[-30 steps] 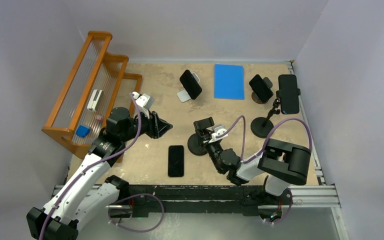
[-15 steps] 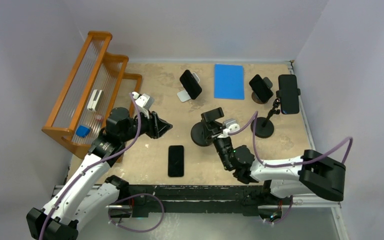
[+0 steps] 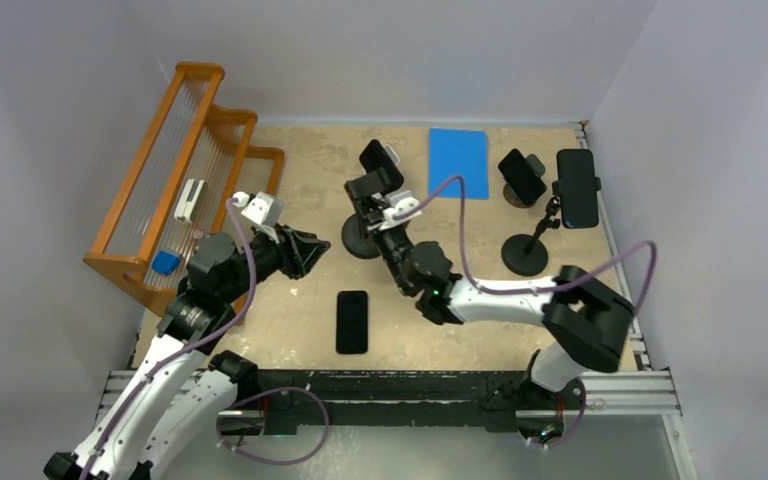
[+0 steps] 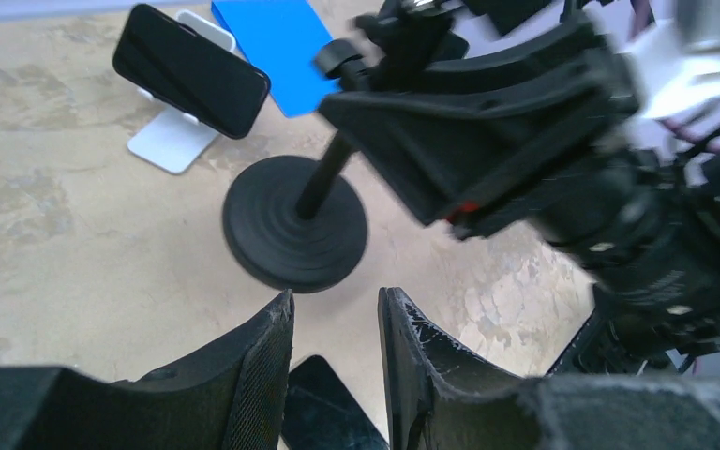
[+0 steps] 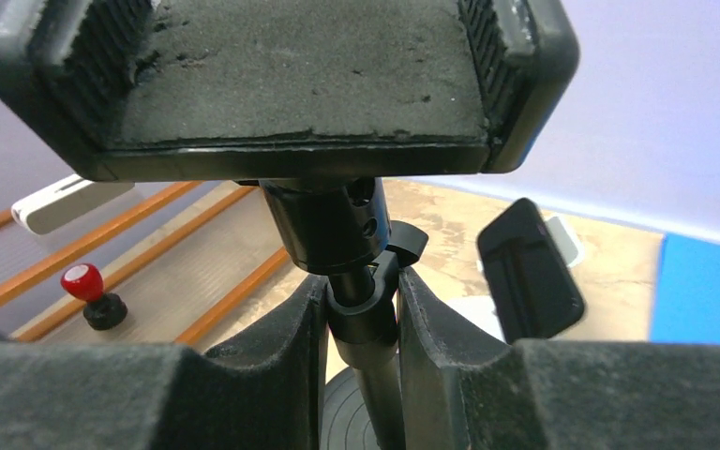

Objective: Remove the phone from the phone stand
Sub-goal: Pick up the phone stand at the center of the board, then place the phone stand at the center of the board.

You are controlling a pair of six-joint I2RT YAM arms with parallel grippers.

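My right gripper should first carry the stand away from my base toward the wooden rack, to get it down onto the empty table.
A black phone lies flat on the table, free of any stand; the left wrist view shows its corner under my fingers. My right gripper is shut on the pole of a black phone stand. That stand's padded clamp is empty. Its round base hangs tilted close above the table. My left gripper hovers just left of the stand, open, with nothing between its fingers.
A phone leans on a white stand just behind the held stand. A blue pad lies at the back. Two more phones sit on black stands at the right. A wooden rack lines the left side.
The right arm has carried the empty stand from the table's middle leftward and toward the back. The left arm has drawn back slightly to the left.
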